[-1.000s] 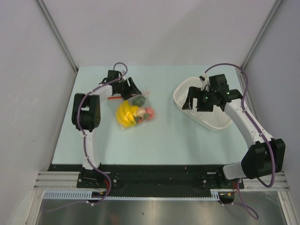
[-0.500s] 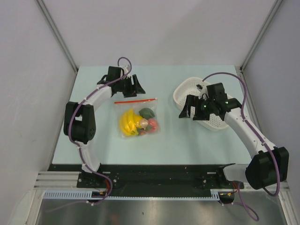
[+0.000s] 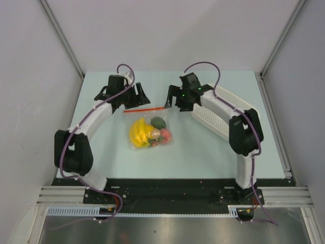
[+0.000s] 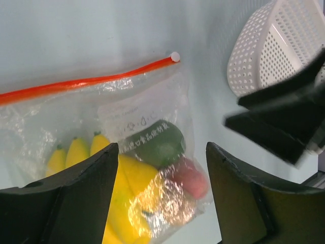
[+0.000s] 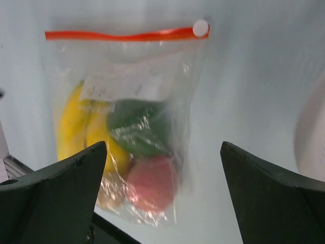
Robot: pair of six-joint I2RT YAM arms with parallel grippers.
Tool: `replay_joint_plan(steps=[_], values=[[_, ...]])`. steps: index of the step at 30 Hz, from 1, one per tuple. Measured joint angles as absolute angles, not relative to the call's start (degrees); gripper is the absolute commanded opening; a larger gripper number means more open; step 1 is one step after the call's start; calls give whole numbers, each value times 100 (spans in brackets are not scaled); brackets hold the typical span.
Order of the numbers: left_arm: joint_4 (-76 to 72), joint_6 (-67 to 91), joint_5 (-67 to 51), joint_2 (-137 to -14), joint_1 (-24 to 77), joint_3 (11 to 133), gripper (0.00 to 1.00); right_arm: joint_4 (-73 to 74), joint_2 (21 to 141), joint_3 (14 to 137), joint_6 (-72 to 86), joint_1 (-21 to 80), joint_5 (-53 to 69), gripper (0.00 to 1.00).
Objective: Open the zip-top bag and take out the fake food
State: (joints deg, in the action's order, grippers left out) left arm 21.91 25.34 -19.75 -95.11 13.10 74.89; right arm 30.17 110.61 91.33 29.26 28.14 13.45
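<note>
My right gripper lowers to the left in the top view onto the bag's slider corner (image 3: 166, 109) (image 5: 197, 40) next, since that corner lies below it on that side.
The zip-top bag (image 3: 151, 131) lies flat on the table, its red zip strip (image 3: 144, 108) on the far side and zipped shut, with a white slider (image 5: 201, 28) at the right end. Inside is the fake food: yellow bananas (image 3: 137, 131), a dark green vegetable (image 5: 137, 127), a red piece (image 5: 152, 183) and a tan piece (image 5: 109, 195). My left gripper (image 3: 139, 97) is open and empty above the strip's left part. My right gripper (image 3: 173, 100) is open and empty above the slider end. The bag also shows in the left wrist view (image 4: 147, 117).
The white perforated basket (image 3: 216, 119) stands to the right of the bag, under my right forearm; it shows in the left wrist view (image 4: 274, 51). Grey walls enclose the table on three sides.
The right arm swung left from the basket to the bag's slider end. The bag, bunched at the left gripper a second ago, now lies flat. The left gripper drew back slightly.
</note>
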Motion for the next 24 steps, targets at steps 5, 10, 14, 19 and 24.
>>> replay_joint_plan(steps=[5,10,14,19,24], values=[[2320,2539,-1662,-8265,1544,6718,75,3271,12256,10558,3424,3057,694,100],[2657,2665,-1538,-6829,1841,5787,75,3570,12927,11511,3695,3186,-102,100],[2980,2921,-1479,-5717,1959,5415,75,3616,13216,11786,3752,3273,-443,99],[3435,3247,-1374,-4635,1999,5319,76,3642,13664,12103,3747,3371,-517,94],[3975,3310,-1234,-4248,2003,5459,76,3701,13987,12228,3734,3430,-432,84]])
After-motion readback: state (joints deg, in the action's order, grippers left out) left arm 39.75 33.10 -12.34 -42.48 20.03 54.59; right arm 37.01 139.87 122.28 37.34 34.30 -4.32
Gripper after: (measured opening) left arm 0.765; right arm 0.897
